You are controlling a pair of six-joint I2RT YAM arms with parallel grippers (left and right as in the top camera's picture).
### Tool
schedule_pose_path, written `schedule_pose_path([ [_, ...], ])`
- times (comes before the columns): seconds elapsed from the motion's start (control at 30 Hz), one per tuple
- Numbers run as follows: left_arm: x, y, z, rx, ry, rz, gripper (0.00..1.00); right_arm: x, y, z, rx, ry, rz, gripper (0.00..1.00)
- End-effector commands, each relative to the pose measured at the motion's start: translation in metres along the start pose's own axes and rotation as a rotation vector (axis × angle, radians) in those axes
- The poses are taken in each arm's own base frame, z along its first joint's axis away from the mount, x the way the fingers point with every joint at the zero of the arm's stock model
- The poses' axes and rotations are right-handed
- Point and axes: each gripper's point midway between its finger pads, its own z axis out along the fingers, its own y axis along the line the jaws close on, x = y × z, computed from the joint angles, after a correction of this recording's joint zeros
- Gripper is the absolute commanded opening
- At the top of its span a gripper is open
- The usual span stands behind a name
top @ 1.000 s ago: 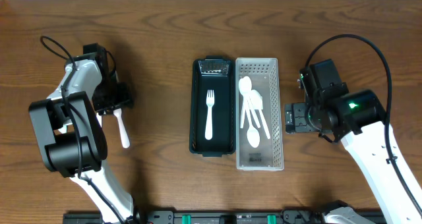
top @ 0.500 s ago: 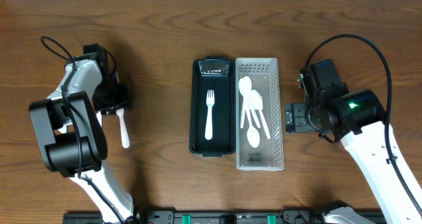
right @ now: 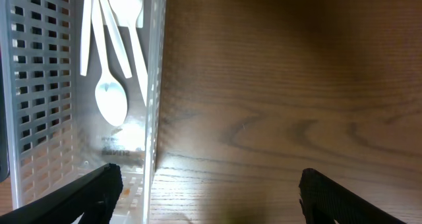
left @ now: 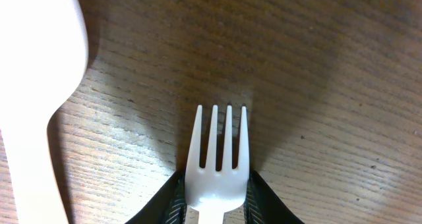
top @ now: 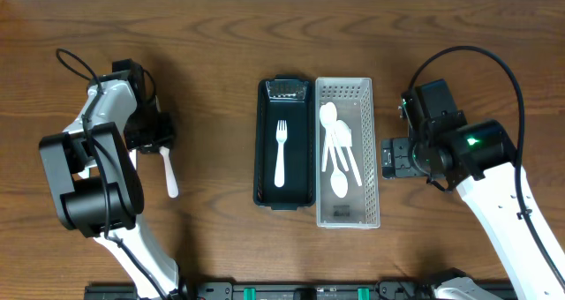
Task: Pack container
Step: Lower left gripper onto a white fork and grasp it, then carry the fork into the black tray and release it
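Observation:
I will next lift the white fork in my left gripper over the black container (top: pixel 265 141), then drop it from above beside the other white fork that is already inside.
In the left wrist view my left gripper (left: pixel 214 196) is shut on a white plastic fork (left: pixel 216 151), which lies on the wood with its tines pointing away from the jaws. From overhead the left gripper (top: pixel 148 134) is at the table's left and hides that fork's tines, while the handle sticks out toward the front. The black container (top: pixel 265 141) sits mid-table with another white fork (top: pixel 281 152) inside. Against its right side is a clear perforated basket (top: pixel 369 159) holding several white spoons (top: pixel 338 154). My right gripper (top: pixel 389 158) stands open just right of the basket with nothing between its fingers (right: pixel 99 191).
A second white utensil (top: pixel 168 172) lies on the wood beside the left gripper and fills the left edge of the left wrist view as a white utensil (left: pixel 33 85). The basket wall (right: pixel 157 85) stands close to the right gripper's left finger.
The left jaws have closed on the fork. The handle of the fork in the left gripper has shifted slightly right. The right arm has not moved.

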Motion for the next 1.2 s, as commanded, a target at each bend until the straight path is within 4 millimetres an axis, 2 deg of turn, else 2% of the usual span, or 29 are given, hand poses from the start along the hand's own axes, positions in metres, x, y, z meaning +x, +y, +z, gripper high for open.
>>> schedule_pose_path([
  [0.0, 0.006, 0.001, 0.008, 0.001, 0.032, -0.004, 0.21, 0.0, -0.005, 0.001, 0.015, 0.001, 0.001, 0.89],
  [0.07, 0.008, 0.001, 0.006, 0.001, 0.036, -0.004, 0.2, 0.0, -0.005, 0.001, 0.014, 0.0, 0.001, 0.89],
  [0.13, 0.012, -0.001, -0.002, -0.001, 0.049, 0.001, 0.15, 0.0, -0.005, 0.001, 0.014, 0.0, 0.0, 0.89],
  [0.2, 0.014, -0.007, -0.015, -0.003, 0.052, 0.009, 0.08, 0.0, -0.005, 0.001, 0.015, -0.001, 0.001, 0.89],
  [0.27, 0.015, -0.019, -0.034, -0.003, 0.028, 0.037, 0.06, -0.001, -0.005, 0.001, 0.013, -0.005, 0.001, 0.89],
  [0.4, 0.021, -0.054, -0.083, 0.009, -0.074, 0.133, 0.06, -0.002, -0.005, 0.001, 0.013, -0.008, 0.001, 0.89],
  [0.47, 0.029, -0.081, -0.113, 0.031, -0.165, 0.186, 0.06, -0.002, -0.005, 0.001, 0.012, -0.008, 0.002, 0.89],
  [0.57, 0.045, -0.119, -0.145, 0.076, -0.274, 0.257, 0.06, -0.002, -0.005, 0.001, 0.012, -0.007, 0.002, 0.89],
  [0.7, 0.073, -0.168, -0.172, 0.145, -0.366, 0.352, 0.06, -0.002, -0.005, 0.001, 0.012, -0.007, 0.002, 0.89],
  [0.83, 0.098, -0.216, -0.172, 0.199, -0.385, 0.424, 0.06, -0.002, -0.005, 0.001, 0.012, -0.007, 0.002, 0.89],
  [0.93, 0.104, -0.238, -0.162, 0.215, -0.378, 0.446, 0.06, -0.002, -0.005, 0.001, 0.012, -0.007, 0.002, 0.89],
  [1.07, 0.102, -0.252, -0.136, 0.199, -0.331, 0.427, 0.06, -0.001, -0.005, 0.001, 0.013, -0.003, 0.001, 0.89],
  [1.17, 0.099, -0.253, -0.11, 0.158, -0.274, 0.427, 0.06, 0.001, -0.006, 0.001, 0.015, 0.003, 0.0, 0.89],
])
